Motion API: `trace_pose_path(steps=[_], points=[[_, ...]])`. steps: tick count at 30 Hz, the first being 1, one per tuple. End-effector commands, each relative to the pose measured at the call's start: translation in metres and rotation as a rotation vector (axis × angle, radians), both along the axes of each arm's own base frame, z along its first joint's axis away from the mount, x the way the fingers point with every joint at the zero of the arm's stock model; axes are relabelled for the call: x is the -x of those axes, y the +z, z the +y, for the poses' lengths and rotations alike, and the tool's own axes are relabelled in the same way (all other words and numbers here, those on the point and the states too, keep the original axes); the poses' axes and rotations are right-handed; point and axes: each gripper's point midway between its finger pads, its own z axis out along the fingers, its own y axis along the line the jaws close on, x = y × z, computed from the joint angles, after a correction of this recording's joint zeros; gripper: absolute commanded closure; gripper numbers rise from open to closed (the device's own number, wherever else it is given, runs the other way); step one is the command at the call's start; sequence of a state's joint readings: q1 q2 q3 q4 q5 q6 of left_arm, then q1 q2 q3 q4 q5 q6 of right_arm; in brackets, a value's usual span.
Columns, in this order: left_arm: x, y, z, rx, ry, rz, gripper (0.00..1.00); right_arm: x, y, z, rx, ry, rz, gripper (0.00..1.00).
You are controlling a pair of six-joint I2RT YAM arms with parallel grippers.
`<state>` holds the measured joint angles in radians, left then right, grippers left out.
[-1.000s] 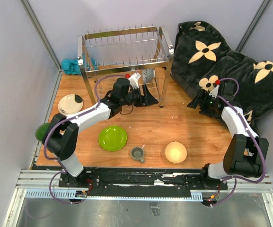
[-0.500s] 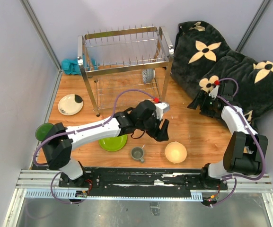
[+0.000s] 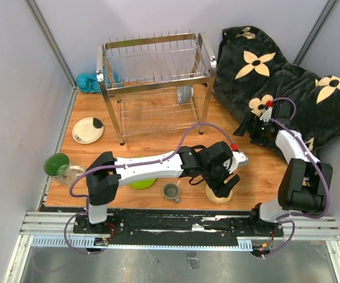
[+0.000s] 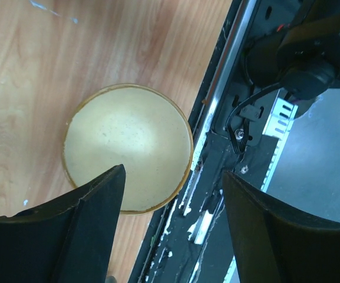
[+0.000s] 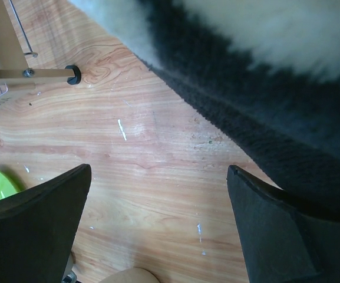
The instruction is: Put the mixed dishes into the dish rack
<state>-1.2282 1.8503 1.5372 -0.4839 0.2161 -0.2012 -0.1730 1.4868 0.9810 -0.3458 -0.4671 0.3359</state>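
Observation:
My left gripper is above the cream-yellow bowl's near rim (image 3: 217, 201) (image 4: 186, 177), beside the black bar. Next, it needs to lower open over both sides of that rim and close there.
My left gripper (image 3: 224, 185) is open and hangs just above the cream-yellow bowl (image 3: 215, 198) near the table's front edge; in the left wrist view the bowl (image 4: 128, 156) lies under the left finger (image 4: 81, 236), with the gripper (image 4: 172, 180) over its near rim. The small grey mug (image 3: 171, 191) stands beside it. The lime-green plate (image 3: 135, 183) is partly hidden by the arm. The white mug with green inside (image 3: 58, 166) and the cream plate (image 3: 88, 130) are at the left. The blue-patterned bowl (image 3: 184, 94) sits in the dish rack (image 3: 155, 65). My right gripper (image 3: 249, 128) is open and empty over bare wood (image 5: 158, 171).
A black flower-patterned blanket (image 3: 276, 76) fills the back right and borders the right gripper (image 5: 264, 88). A teal cloth (image 3: 90, 81) lies behind the rack. A rack leg (image 5: 16, 73) shows in the right wrist view. The black rail (image 4: 240, 177) runs along the table's front edge.
My left arm has swung from the rack's lower tier across the table to the front right and now hovers over the cream-yellow bowl. The right arm has not moved.

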Motion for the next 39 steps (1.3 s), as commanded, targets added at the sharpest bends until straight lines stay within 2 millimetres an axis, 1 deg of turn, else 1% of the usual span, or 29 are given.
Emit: trace_pose_path(steps=[1, 4, 6, 11, 14, 19, 23, 32, 36, 39], points=[[0.014, -0.009, -0.002, -0.072, -0.063, -0.023, 0.28, 0.011, -0.018, -0.009, -0.023, -0.036, 0.079, 0.01], [0.018, -0.020, -0.009, -0.113, -0.076, -0.028, 0.28, 0.011, -0.020, -0.009, -0.027, -0.037, 0.079, 0.01], [0.015, -0.027, -0.014, -0.127, -0.070, -0.037, 0.28, 0.012, -0.021, -0.010, -0.031, -0.041, 0.080, 0.01], [0.017, -0.037, -0.025, -0.149, -0.086, -0.021, 0.28, 0.014, -0.023, -0.014, -0.037, -0.058, 0.081, 0.01], [0.020, -0.046, -0.024, -0.169, -0.092, -0.017, 0.28, 0.015, -0.024, -0.019, -0.040, -0.075, 0.082, 0.01], [0.018, -0.066, -0.018, -0.221, -0.101, -0.029, 0.30, 0.018, -0.025, -0.030, -0.058, -0.121, 0.080, 0.00], [0.018, -0.070, -0.019, -0.235, -0.111, -0.038, 0.32, 0.020, -0.026, -0.034, -0.066, -0.138, 0.079, 0.00], [0.019, -0.083, -0.021, -0.276, -0.117, -0.040, 0.34, 0.022, -0.032, -0.035, -0.074, -0.144, 0.090, 0.00], [0.016, -0.087, -0.024, -0.287, -0.116, -0.048, 0.39, 0.023, -0.034, -0.035, -0.077, -0.144, 0.095, 0.00], [0.015, -0.089, -0.023, -0.296, -0.111, -0.054, 0.44, 0.023, -0.035, -0.035, -0.081, -0.146, 0.096, 0.00]])
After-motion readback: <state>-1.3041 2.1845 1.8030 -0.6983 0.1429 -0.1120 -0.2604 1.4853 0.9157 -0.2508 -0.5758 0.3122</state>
